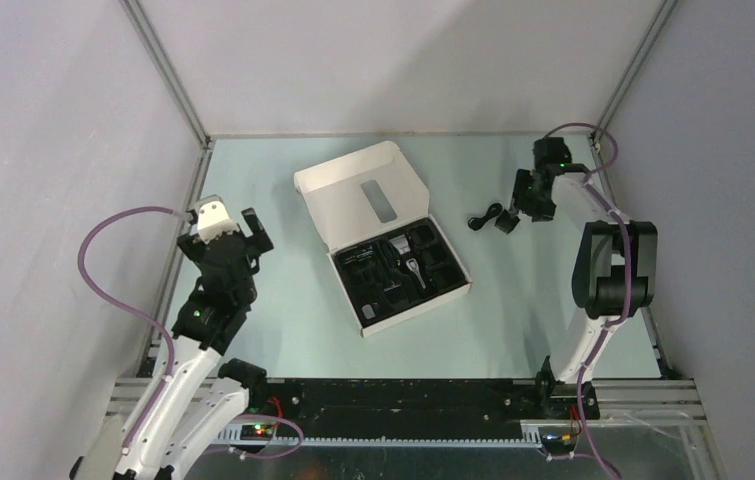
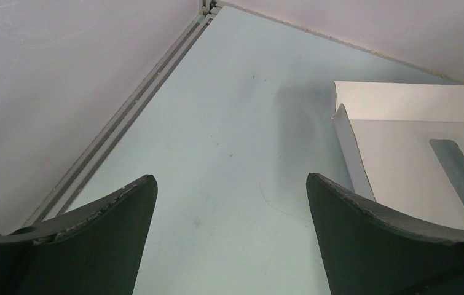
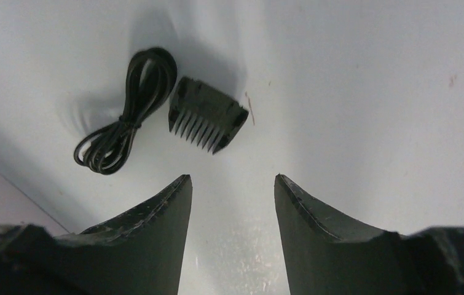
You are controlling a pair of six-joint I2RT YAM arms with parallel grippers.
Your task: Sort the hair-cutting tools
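Observation:
My right gripper will turn next and go down toward the comb attachment.
A black comb attachment (image 3: 208, 115) lies on the table next to a coiled black cable (image 3: 125, 114), at the back right (image 1: 506, 222). My right gripper (image 3: 232, 181) hovers just short of the attachment, open, with nothing between its fingers. A slim silver-and-black clipper (image 1: 410, 268) and other black attachments (image 1: 363, 262) sit in the black tray of the white box (image 1: 353, 190) at the centre. My left gripper (image 2: 230, 178) stands wide open over bare table at the left (image 1: 233, 225), well away from the box's contents.
The white box lid (image 2: 413, 147) is open and tilted back, just right of the left gripper. Grey walls with metal rails (image 1: 168, 80) close the table at the left, back and right. The right arm's elbow (image 1: 613, 265) stands right of the box.

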